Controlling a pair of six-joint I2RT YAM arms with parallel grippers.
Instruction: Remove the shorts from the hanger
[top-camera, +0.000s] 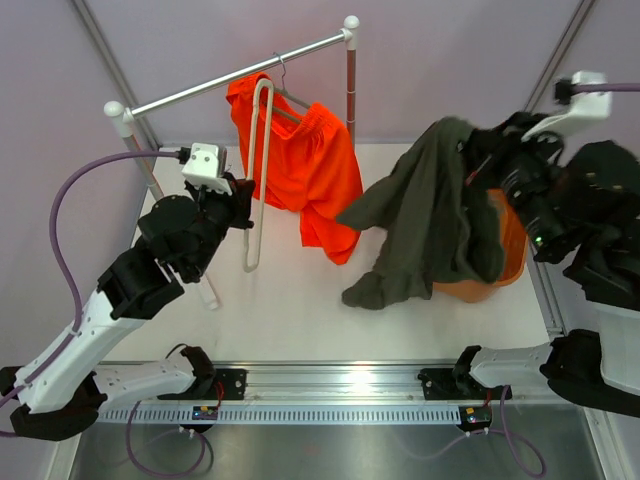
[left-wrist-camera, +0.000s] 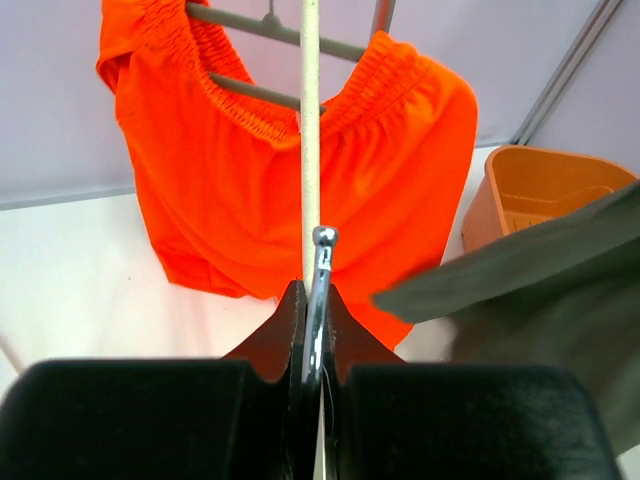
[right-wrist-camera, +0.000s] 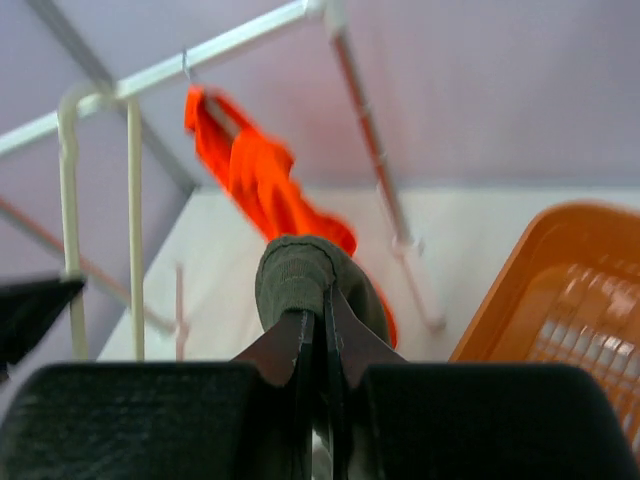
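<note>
My right gripper should next move over and then down into the orange basket (top-camera: 513, 240) and release the olive green garment (top-camera: 430, 220), because the garment's hem still hangs outside the basket's rim.
The bright orange shorts (top-camera: 310, 170) hang on the thin dark grey hanger (top-camera: 291, 99), hooked on the white rail (top-camera: 240, 75). They also show in the left wrist view (left-wrist-camera: 250, 190), with the grey hanger bars (left-wrist-camera: 255, 90) through the waistband, and in the right wrist view (right-wrist-camera: 255, 170). My left gripper (top-camera: 240, 210) (left-wrist-camera: 318, 300) is just left of the shorts. It is shut on the metal hook of a cream-white hanger (top-camera: 262, 150) (left-wrist-camera: 310, 120), which stands in front of them. My right gripper (top-camera: 478, 145) (right-wrist-camera: 322, 320) is shut on an olive green garment (top-camera: 430, 220) (right-wrist-camera: 295, 275), far right of the shorts.
The olive garment drapes from my right gripper over an orange basket (top-camera: 510, 250) (left-wrist-camera: 540, 180) (right-wrist-camera: 560, 290) at the right, and its hem hangs in the air above the white table (top-camera: 280, 300). The rack's posts stand at the back left (top-camera: 150, 170) and back middle (top-camera: 351, 90).
</note>
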